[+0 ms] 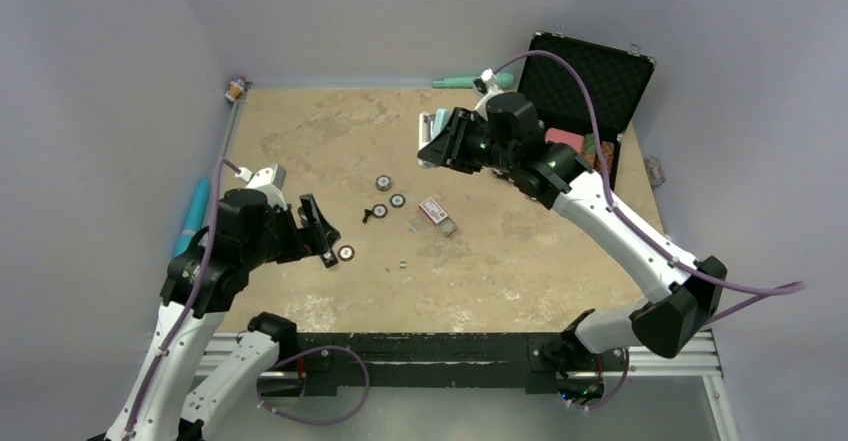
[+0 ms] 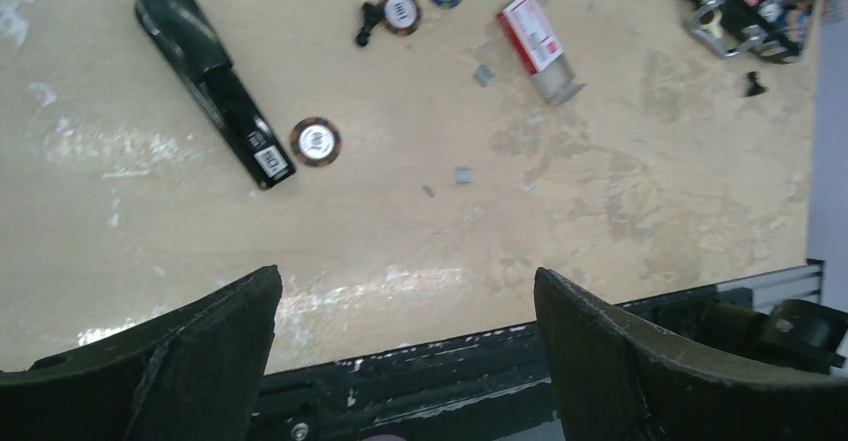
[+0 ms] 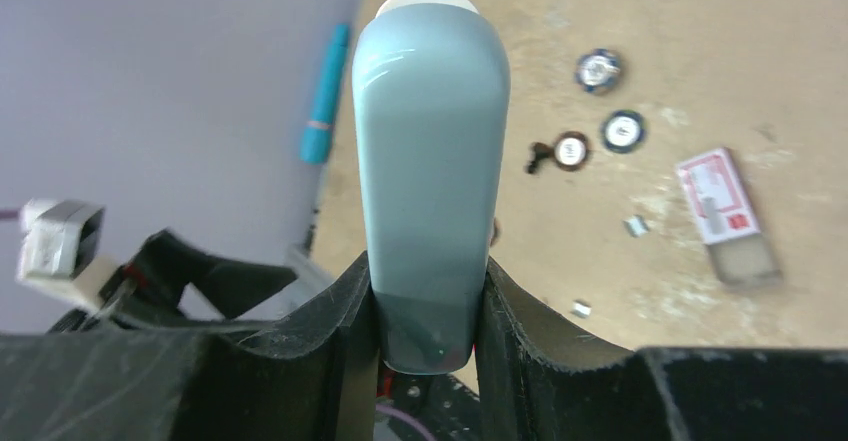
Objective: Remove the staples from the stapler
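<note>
To get the light-blue rounded bar (image 3: 430, 151) on the tabletop beside the red-and-white box's tray, where it has room, my right gripper should lower and draw back first.
The black stapler (image 2: 210, 76) lies flat and opened out on the tan table, near my left gripper (image 2: 405, 291), which is open, empty and raised above the near edge. In the top view the stapler (image 1: 318, 231) lies just right of the left arm's head, one end beside a poker chip (image 1: 346, 253). Tiny silvery staple strips (image 2: 463, 174) lie loose on the table, one also in the top view (image 1: 403, 262). My right gripper (image 3: 430, 301) is shut on a light-blue rounded bar (image 3: 430, 151), held above the back of the table (image 1: 440, 126).
Three more poker chips (image 1: 383, 182) and a small black piece (image 1: 368, 215) lie mid-table. A red-and-white box (image 1: 435, 211) with its tray slid out lies beside them. An open black case (image 1: 590, 81) stands back right. A teal pen (image 1: 193, 216) lies along the left wall.
</note>
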You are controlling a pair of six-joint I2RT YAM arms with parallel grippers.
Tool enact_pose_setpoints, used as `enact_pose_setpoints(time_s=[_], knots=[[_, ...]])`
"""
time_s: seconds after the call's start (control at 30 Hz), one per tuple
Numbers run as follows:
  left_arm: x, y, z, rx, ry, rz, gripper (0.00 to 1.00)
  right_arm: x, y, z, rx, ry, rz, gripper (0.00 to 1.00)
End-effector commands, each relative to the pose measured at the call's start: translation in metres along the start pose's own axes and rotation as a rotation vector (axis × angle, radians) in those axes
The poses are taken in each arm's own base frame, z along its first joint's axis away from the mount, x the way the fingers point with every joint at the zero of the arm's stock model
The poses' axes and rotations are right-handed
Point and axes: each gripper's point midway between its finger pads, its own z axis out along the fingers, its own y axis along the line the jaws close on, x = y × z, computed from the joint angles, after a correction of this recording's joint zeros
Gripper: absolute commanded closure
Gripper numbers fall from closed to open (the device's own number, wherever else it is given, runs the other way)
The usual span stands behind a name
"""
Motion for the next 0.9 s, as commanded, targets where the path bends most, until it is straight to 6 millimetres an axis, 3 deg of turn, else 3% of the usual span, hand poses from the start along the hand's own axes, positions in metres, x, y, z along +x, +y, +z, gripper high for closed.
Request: enact_pose_setpoints(time_s=[0.0, 0.13, 0.2, 0.33, 0.57, 0.87], knots=[[0.018, 0.038, 0.002, -0.153, 0.003, 0.007, 0.0, -0.011, -0.05, 0.009, 0.224, -0.004, -0.044, 1.0], [0.032, 0.054, 0.006, -0.195, 0.005, 0.006, 0.0, -0.008, -0.094, 0.037, 0.37, 0.038, -0.077, 1.0], [0.032, 0.052, 0.005, -0.185, 0.003, 0.005, 0.0, -0.004, -0.115, 0.049, 0.44, 0.066, -0.103, 1.0], [0.032, 0.055, 0.007, -0.197, 0.001, 0.0, 0.0, 0.014, -0.164, 0.059, 0.575, 0.119, -0.133, 1.0], [0.034, 0.055, 0.009, -0.204, 0.021, -0.017, 0.0, 0.067, -0.232, 0.037, 0.722, 0.238, -0.133, 1.0], [0.032, 0.059, 0.009, -0.225, 0.004, -0.032, 0.0, 0.12, -0.264, 0.006, 0.757, 0.311, -0.064, 1.0]])
